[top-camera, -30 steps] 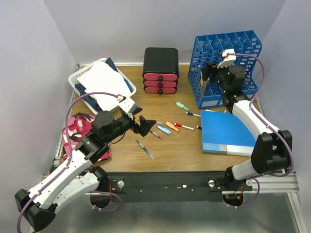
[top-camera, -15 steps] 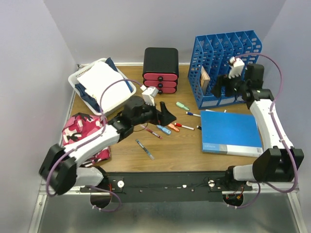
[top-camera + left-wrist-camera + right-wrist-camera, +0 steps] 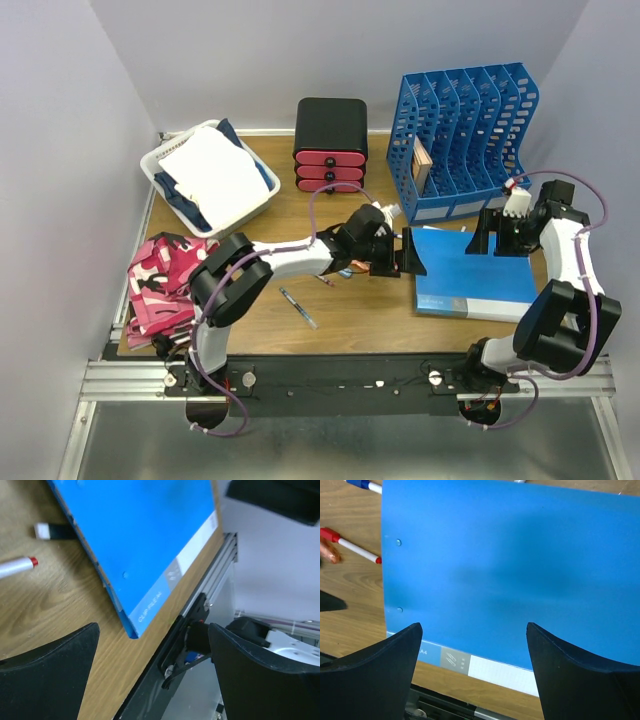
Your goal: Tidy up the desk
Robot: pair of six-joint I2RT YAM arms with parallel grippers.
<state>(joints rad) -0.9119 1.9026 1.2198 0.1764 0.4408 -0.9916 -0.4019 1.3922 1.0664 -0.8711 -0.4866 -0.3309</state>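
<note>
I will lower my left gripper and draw it slightly back onto the folder's near corner [image 3: 419, 308] [image 3: 131, 629] to close, because that corner points in between my open fingers.
The desk [image 3: 370, 310] is brown wood grain. A blue clip-file folder [image 3: 470, 275] lies flat at its front right. My left gripper [image 3: 400, 258] is open and empty, reaching across to the folder's left edge. In the left wrist view [image 3: 152, 630] its jaws stand wide apart past the folder's near corner [image 3: 145, 535]. My right gripper [image 3: 505, 238] is open and empty above the folder's far edge. In the right wrist view [image 3: 475, 627] the folder [image 3: 510, 570] fills the space between the jaws.
A blue magazine rack [image 3: 470, 130] stands at the back right, and a black drawer unit with red drawers [image 3: 331, 145] at the back centre. A white basket of clothes [image 3: 210, 175] and a pink cloth [image 3: 165, 280] are at the left. Markers [image 3: 350, 547] and a pen [image 3: 300, 305] lie mid-desk.
My left arm has swung right from the pens to the folder's left edge. My right arm has come away from the rack and down over the folder.
</note>
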